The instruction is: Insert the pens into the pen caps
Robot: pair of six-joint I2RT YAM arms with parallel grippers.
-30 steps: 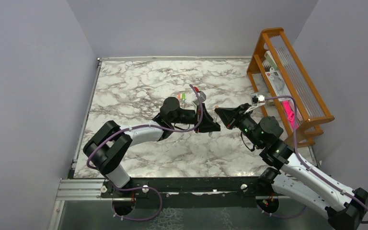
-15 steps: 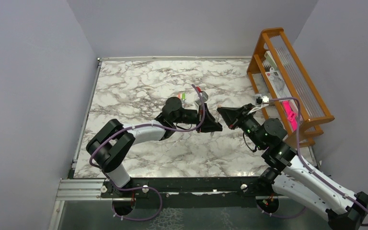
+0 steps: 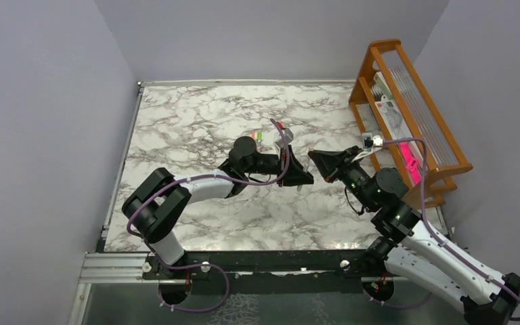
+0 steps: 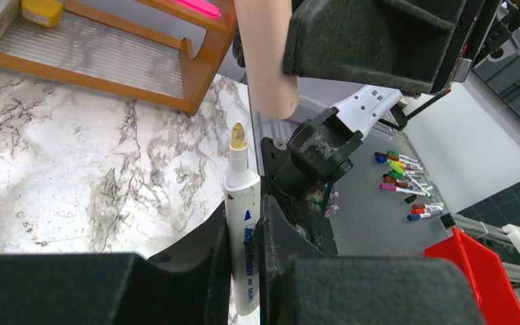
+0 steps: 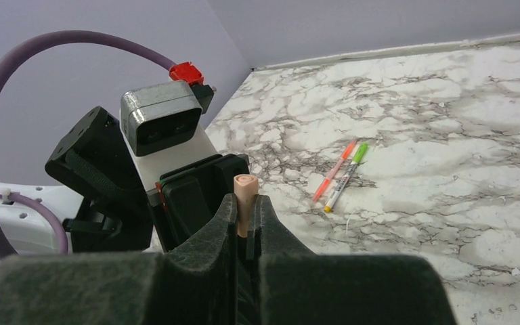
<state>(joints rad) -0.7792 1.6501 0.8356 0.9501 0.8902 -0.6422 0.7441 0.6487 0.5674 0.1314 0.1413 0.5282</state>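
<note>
The robot's right gripper will move down to seat the tan pen cap (image 4: 265, 61) over the pen's bare tan tip (image 4: 237, 136) and let go of it, as the pen's tip points up below.
My left gripper (image 3: 303, 179) is shut on a whitish pen (image 4: 242, 223) with a bare tan tip that points up toward my right gripper; its jaws (image 4: 245, 207) clamp the barrel. My right gripper (image 3: 314, 158) is shut on a tan pen cap (image 5: 245, 193), held between its fingertips (image 5: 245, 203). In the left wrist view the cap (image 4: 265, 61) hangs just above and right of the pen tip, not touching it. An orange-red pen (image 5: 335, 169) and a green-capped white pen (image 5: 345, 175) lie side by side on the marble table (image 3: 196, 115), beyond the left arm (image 3: 257, 136).
A wooden rack (image 3: 406, 108) with a pink item and boxes stands along the table's right edge. In the left wrist view several coloured markers (image 4: 401, 183) and a red bin (image 4: 487, 277) lie off the table beyond the right arm's base.
My right gripper has drawn slightly right and back with the cap. My left gripper has shifted a little with the pen. The right grip is unchanged.
</note>
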